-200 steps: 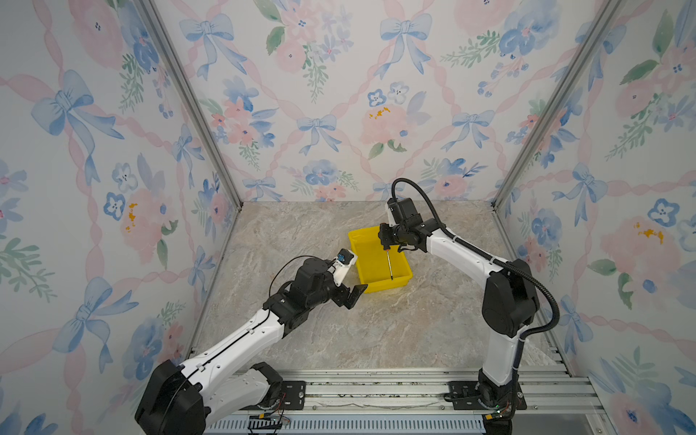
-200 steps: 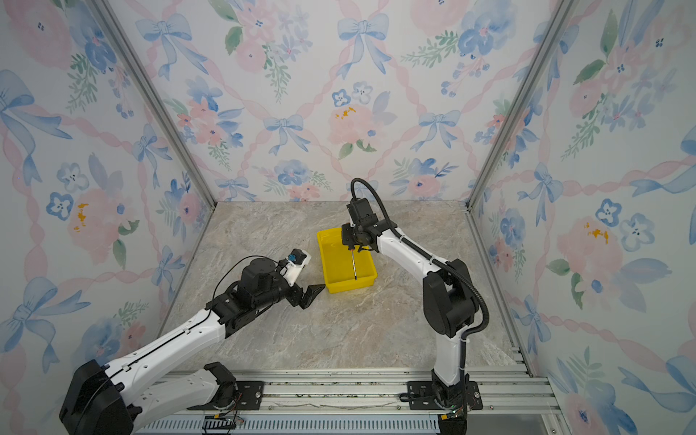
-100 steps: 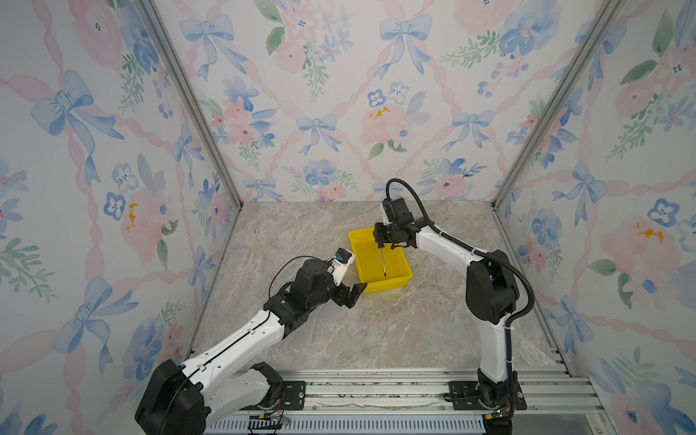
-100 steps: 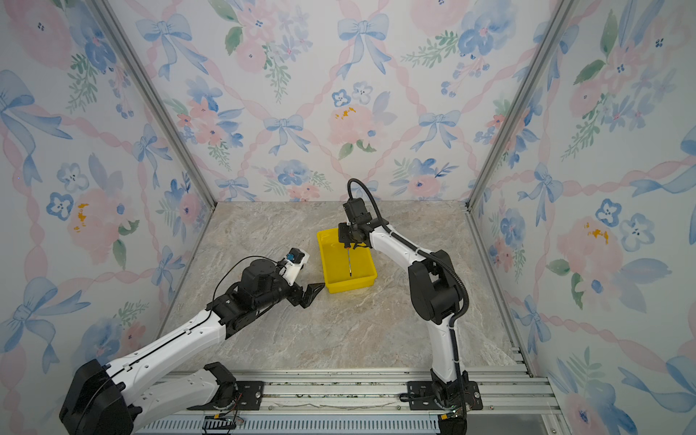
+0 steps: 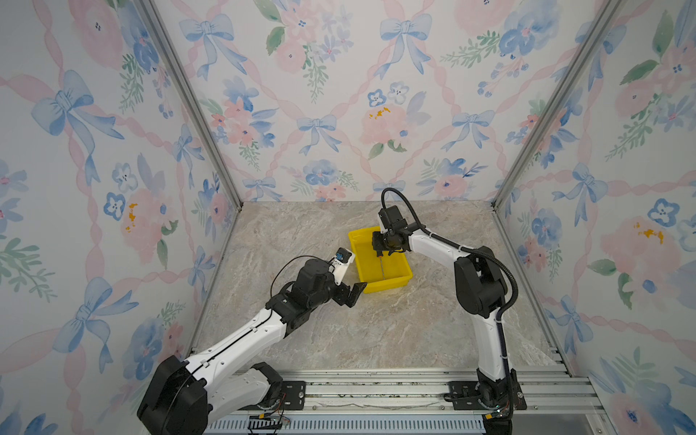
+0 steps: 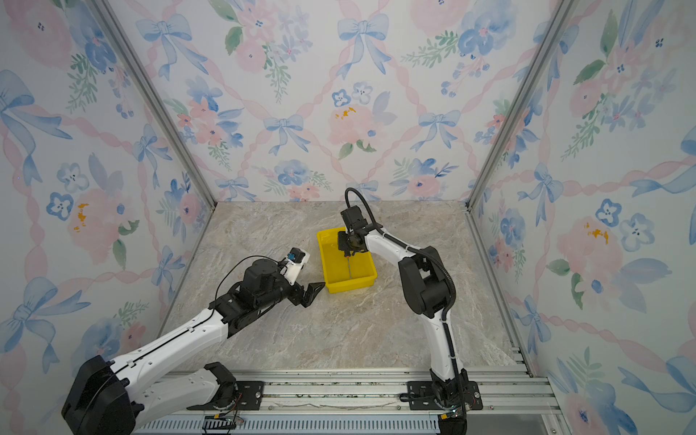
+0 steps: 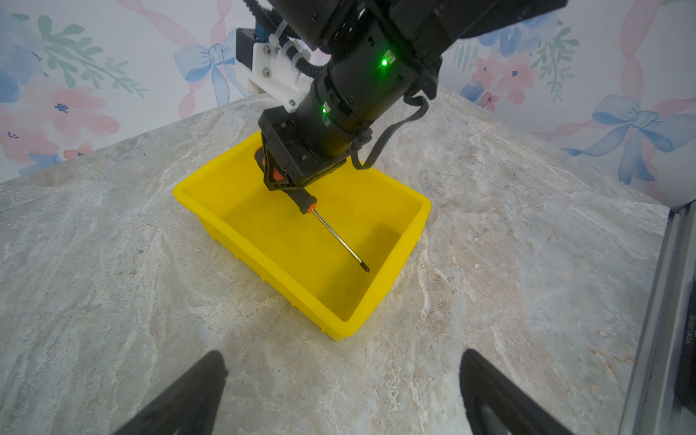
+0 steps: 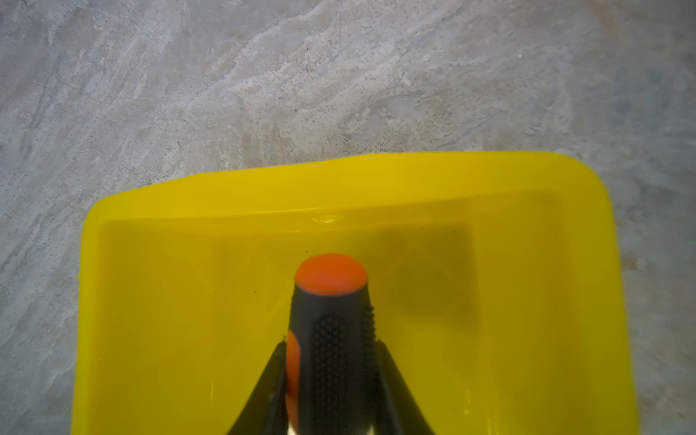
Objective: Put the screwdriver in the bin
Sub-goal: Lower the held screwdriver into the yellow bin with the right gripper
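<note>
The screwdriver's handle goes down with my right gripper into the bin (image 5: 388, 282) toward the bin's bottom for release next, as it still hangs high while the screwdriver's stem already slants inside.
The yellow bin (image 5: 388, 282) (image 6: 352, 285) stands mid-table. My right gripper (image 5: 380, 245) (image 6: 347, 243) hangs over its far end, shut on the black-and-orange handle of the screwdriver (image 5: 381, 266) (image 6: 349, 266). In the left wrist view the screwdriver's shaft (image 7: 339, 241) slants down from the right gripper (image 7: 280, 180) into the bin (image 7: 263, 260), with its tip close to the floor. The right wrist view shows the handle (image 8: 331, 320) pinched in the right gripper (image 8: 331, 346) above the bin's rim (image 8: 339, 188). My left gripper (image 5: 356, 292) (image 6: 314, 292) (image 7: 343, 356) is open beside the bin's near corner, holding nothing.
The marble tabletop (image 5: 376, 331) is closed in by floral walls on three sides. An aluminium rail (image 5: 376, 391) runs along the front edge and carries both arm bases. A metal frame post (image 7: 674, 263) stands at the table's right side.
The right arm has shifted slightly left, with its elbow swinging in. It still holds the screwdriver over the bin. The left arm has not moved.
</note>
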